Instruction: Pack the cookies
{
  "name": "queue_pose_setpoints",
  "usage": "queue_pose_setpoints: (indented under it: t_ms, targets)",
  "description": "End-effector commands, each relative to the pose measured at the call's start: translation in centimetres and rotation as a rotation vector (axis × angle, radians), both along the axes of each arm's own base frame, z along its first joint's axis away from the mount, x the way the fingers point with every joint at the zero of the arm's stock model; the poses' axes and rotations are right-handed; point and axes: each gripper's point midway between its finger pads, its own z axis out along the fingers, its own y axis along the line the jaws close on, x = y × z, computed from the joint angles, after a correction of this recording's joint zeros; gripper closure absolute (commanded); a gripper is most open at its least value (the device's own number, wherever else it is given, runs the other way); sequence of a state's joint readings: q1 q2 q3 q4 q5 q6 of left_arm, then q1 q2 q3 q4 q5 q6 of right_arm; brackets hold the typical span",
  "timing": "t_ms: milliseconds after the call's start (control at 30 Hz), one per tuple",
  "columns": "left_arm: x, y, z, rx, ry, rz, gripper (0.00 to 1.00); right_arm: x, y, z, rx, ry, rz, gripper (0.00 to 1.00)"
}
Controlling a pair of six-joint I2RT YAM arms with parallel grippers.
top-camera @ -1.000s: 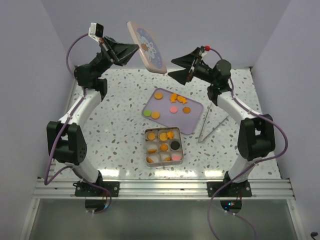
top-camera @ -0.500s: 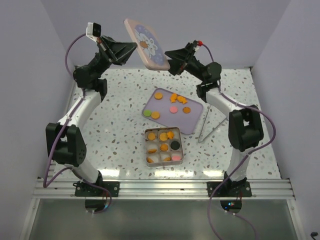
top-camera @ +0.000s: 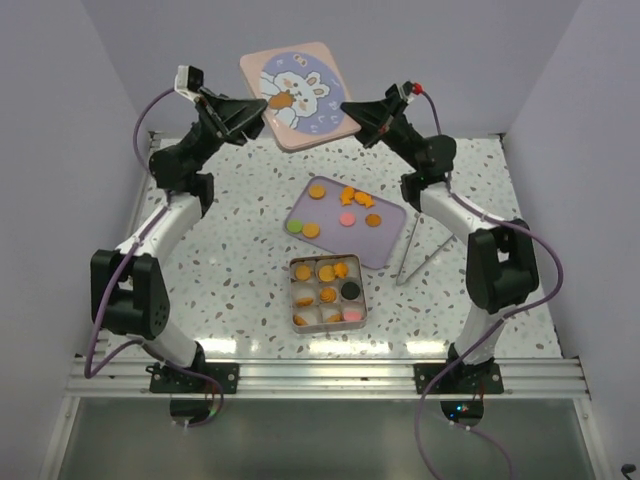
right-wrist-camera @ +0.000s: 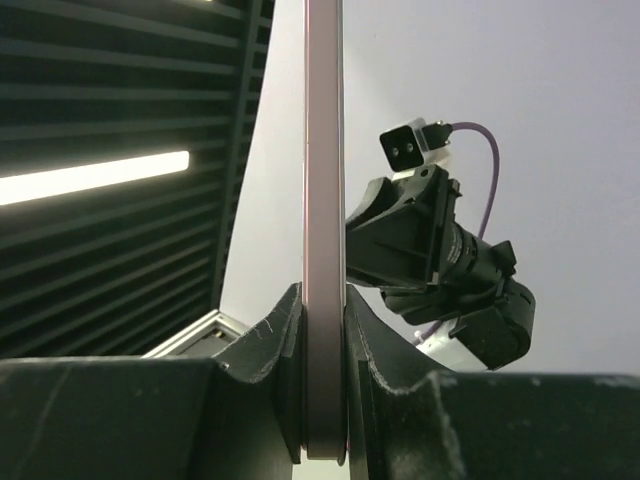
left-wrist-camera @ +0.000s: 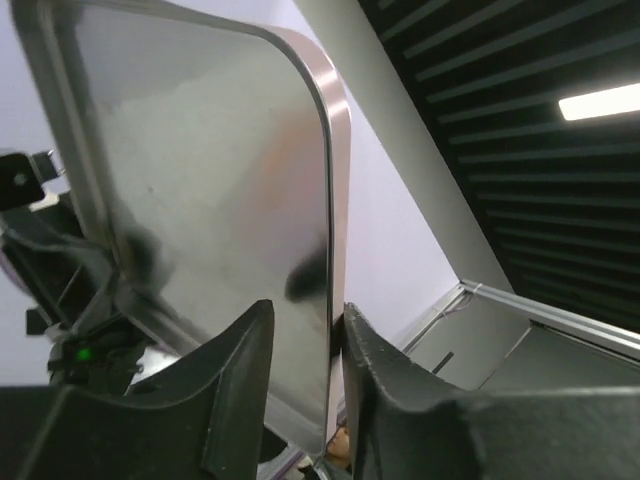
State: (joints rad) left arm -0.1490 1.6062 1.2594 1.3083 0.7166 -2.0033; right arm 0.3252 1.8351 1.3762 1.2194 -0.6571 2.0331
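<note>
I will move my right gripper with the lid back and down over the divided tin and let go of the lid there, since the tin full of cookies is uncovered.
A pink tin lid with a rabbit picture hangs high over the back of the table, its face turned up to the top camera. My right gripper is shut on its right edge; both fingers press the lid in the right wrist view, right gripper. My left gripper straddles the left edge. In the left wrist view the lid shows its shiny inside, and the left gripper stands open, one finger apart from the metal. Cookies lie on the lilac tray. More cookies fill the divided tin.
Metal tongs lie on the speckled table right of the tray. The tin stands in front of the tray near the table's middle. White walls close in the left, back and right sides. The left arm's wrist shows behind the lid.
The lid swung from steeply tilted to facing upward. My right gripper came in and shut on its right edge. My left gripper's jaws loosened from their grip on the left edge.
</note>
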Motion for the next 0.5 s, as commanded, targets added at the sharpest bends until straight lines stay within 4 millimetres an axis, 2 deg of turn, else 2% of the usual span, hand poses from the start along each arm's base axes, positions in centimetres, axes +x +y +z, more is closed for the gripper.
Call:
queue_pose_setpoints:
  t_ms: [0,33,67,100,133,167,200,233,267,300,333,367,400,433,467]
  targets:
    - [-10.3,0.2,0.4,0.019,-0.194,-0.279,0.61,-4.8,-0.4,3.2,-0.003,-0.144,0.02,0.98]
    - [-9.9,-0.4,-1.2,0.089,-0.166,-0.28,0.54,-5.4,-1.2,3.9,-0.025,-0.184,-0.013,1.0]
    - [-9.7,-0.6,-2.9,0.124,-0.118,-0.274,0.52,-4.8,-1.5,2.7,-0.073,-0.122,-0.032,1.0]
    - [-8.9,-0.9,-4.2,0.157,-0.083,-0.252,0.22,-5.0,-1.9,2.2,-0.12,-0.116,-0.045,1.0]
    - [-8.7,-1.2,-5.5,0.191,-0.055,-0.252,0.05,-4.3,-3.0,1.4,-0.184,-0.147,-0.117,1.0]
    - [-8.2,-1.4,-7.4,0.213,0.033,-0.25,0.0,-4.8,-3.9,0.8,-0.249,-0.087,-0.141,1.0]
    - [-7.7,-1.4,-8.7,0.249,0.032,-0.207,0.0,-4.8,-4.5,0.1,-0.3,-0.075,-0.167,1.0]
    - [-8.2,-1.3,-9.3,0.291,0.035,-0.186,0.0,-4.0,-5.8,-2.6,-0.417,-0.007,-0.215,1.0]
    - [-6.3,-1.5,-12.8,0.367,0.136,-0.138,0.0,-5.2,-6.6,-2.6,-0.464,-0.019,-0.248,1.0]
    - [-5.8,-1.5,-14.4,0.417,0.176,-0.11,0.0,-5.7,-7.2,-3.4,-0.52,-0.002,-0.27,1.0]
    - [-5.4,-1.2,-15.5,0.472,0.191,-0.065,0.0,-5.5,-8.0,-5.1,-0.629,-0.033,-0.34,1.0]
    - [-4.5,-1.1,-18.9,0.554,0.404,-0.074,0.0,-7.0,-8.6,-8.0,-0.726,0.094,-0.319,1.0]
    - [-4.0,-0.7,-21.3,0.694,0.312,0.009,0.0,-7.6,-9.1,-9.7,-0.784,0.127,-0.33,1.0]
    - [-2.7,0.0,-23.4,0.777,0.369,0.093,0.0,-8.4,-9.4,-11.4,-0.819,0.154,-0.33,1.0]
    - [-2.5,0.6,-24.8,0.85,0.406,0.121,0.0,-9.5,-9.6,-14.9,-0.833,0.23,-0.304,1.0]
